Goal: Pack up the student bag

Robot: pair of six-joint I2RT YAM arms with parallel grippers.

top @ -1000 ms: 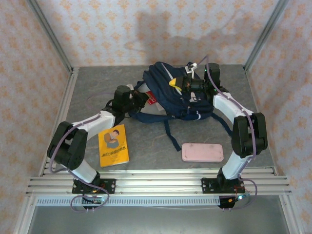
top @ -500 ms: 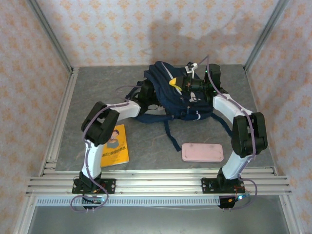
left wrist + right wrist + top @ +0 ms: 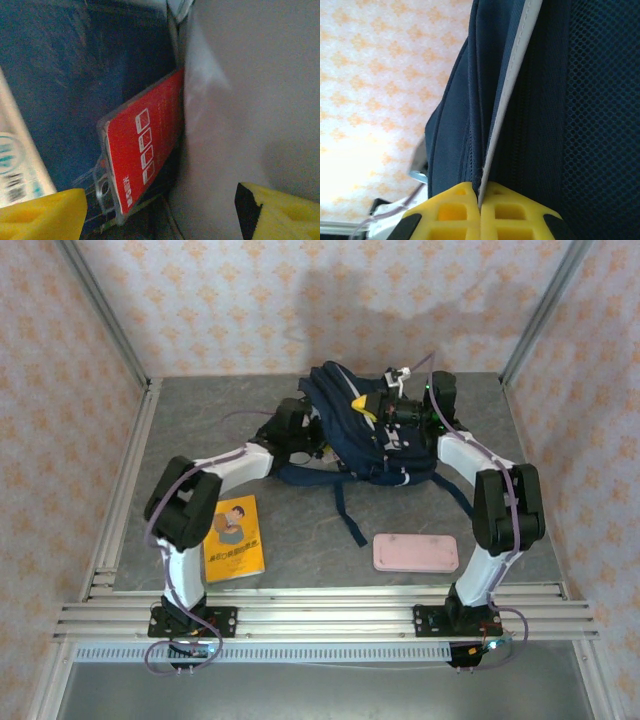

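Note:
Next, my right gripper lowers the white trim toward the body of the bag and releases it there.
The navy student bag (image 3: pixel 375 440) lies at the back middle of the table. My right gripper (image 3: pixel 388 410) is at its top, shut on the white trim (image 3: pixel 507 100) along the bag's edge (image 3: pixel 550 100), yellow fingertips (image 3: pixel 455 212) pressed together. My left gripper (image 3: pixel 303 435) is at the bag's left opening. In the left wrist view it (image 3: pixel 160 220) stands open, its yellow fingertips (image 3: pixel 42 215) far apart. A red packet (image 3: pixel 142 155) with a clear hang tab lies loose between blue fabric and grey lining (image 3: pixel 250 100), untouched by the fingers.
A yellow book (image 3: pixel 232 538) lies on the table at front left. A pink pencil case (image 3: pixel 415 553) lies at front right. Dark straps (image 3: pixel 345 515) trail from the bag toward the front. A white printed item (image 3: pixel 17 160) sits inside the bag, left of the packet.
My left arm swung right with the red packet into the bag's opening, then its jaws opened and let the packet go. The right gripper kept its hold.

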